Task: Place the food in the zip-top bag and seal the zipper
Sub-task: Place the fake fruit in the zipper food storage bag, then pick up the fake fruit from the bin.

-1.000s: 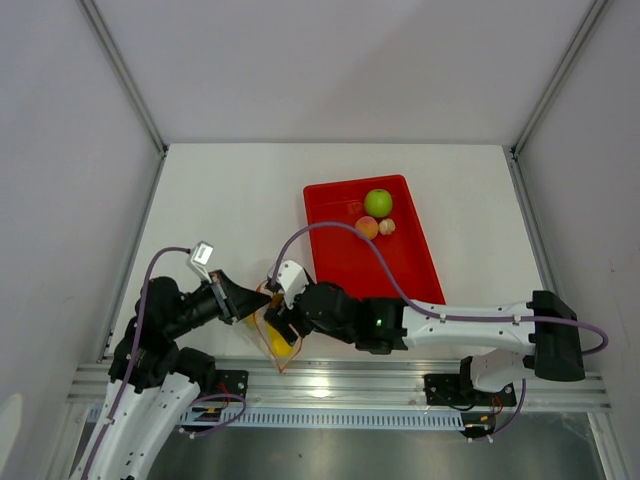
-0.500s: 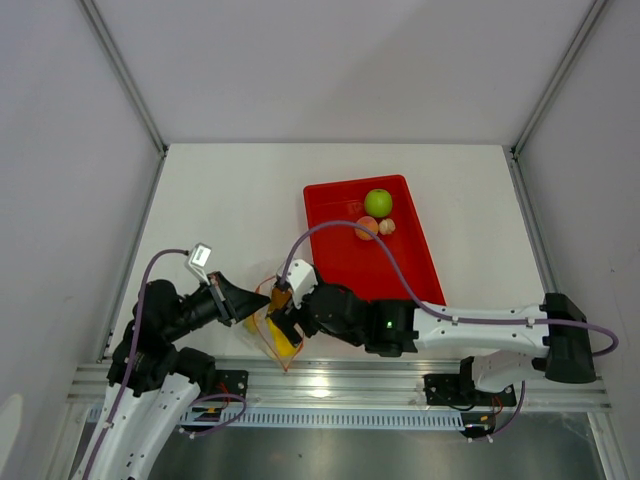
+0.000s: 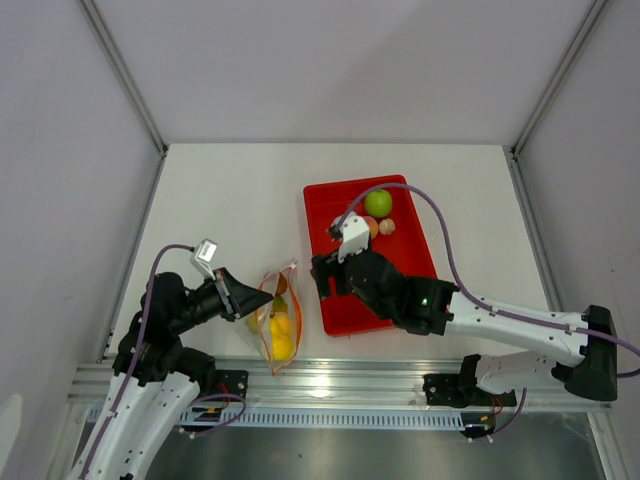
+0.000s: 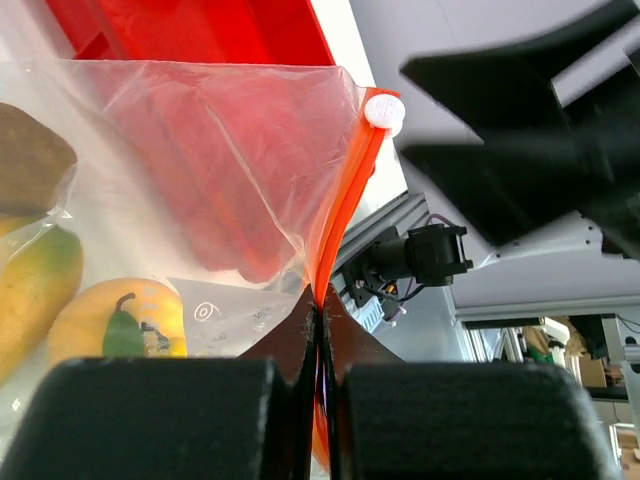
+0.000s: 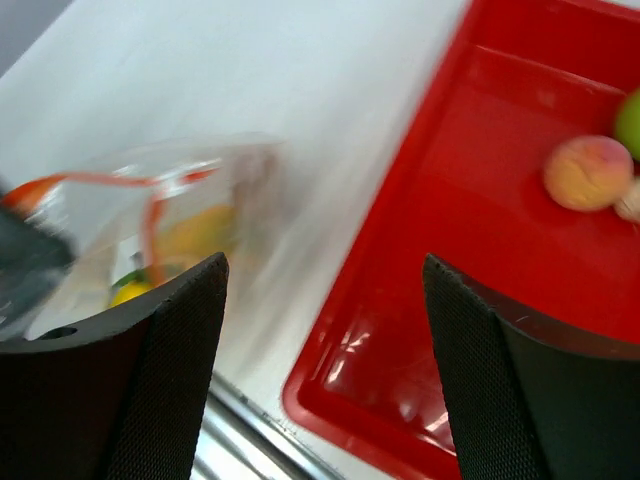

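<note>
The small beige piece [image 3: 387, 226] [image 5: 629, 203] is below and outward of my open fingers, so my right gripper will move outward over the tray and down onto it.
The clear zip-top bag [image 3: 276, 322] lies near the front edge, left of the tray. Yellow fruits [image 3: 281, 326] and a brown piece [image 3: 281, 285] are inside it. My left gripper [image 3: 262, 301] is shut on the bag's rim, pinching the orange-red zipper [image 4: 345, 210] just below its white slider [image 4: 383, 110]. A mango [image 4: 30, 285] and an orange fruit [image 4: 120, 320] show through the plastic. My right gripper [image 3: 325, 276] hangs open and empty over the tray's left edge. More food lies on the tray: a green apple [image 3: 378, 203], a peach [image 5: 587, 172] and a small beige piece [image 3: 387, 226].
The red tray [image 3: 400, 270] takes up the table's middle right. Grey side walls and metal posts close in the table. An aluminium rail [image 3: 340, 385] runs along the near edge. The right arm's purple cable [image 3: 440, 225] arcs over the tray.
My right gripper has pulled out of the bag's mouth and swung right and back over the tray, open. The left gripper still pinches the bag, which now lies flatter with a brown piece inside.
</note>
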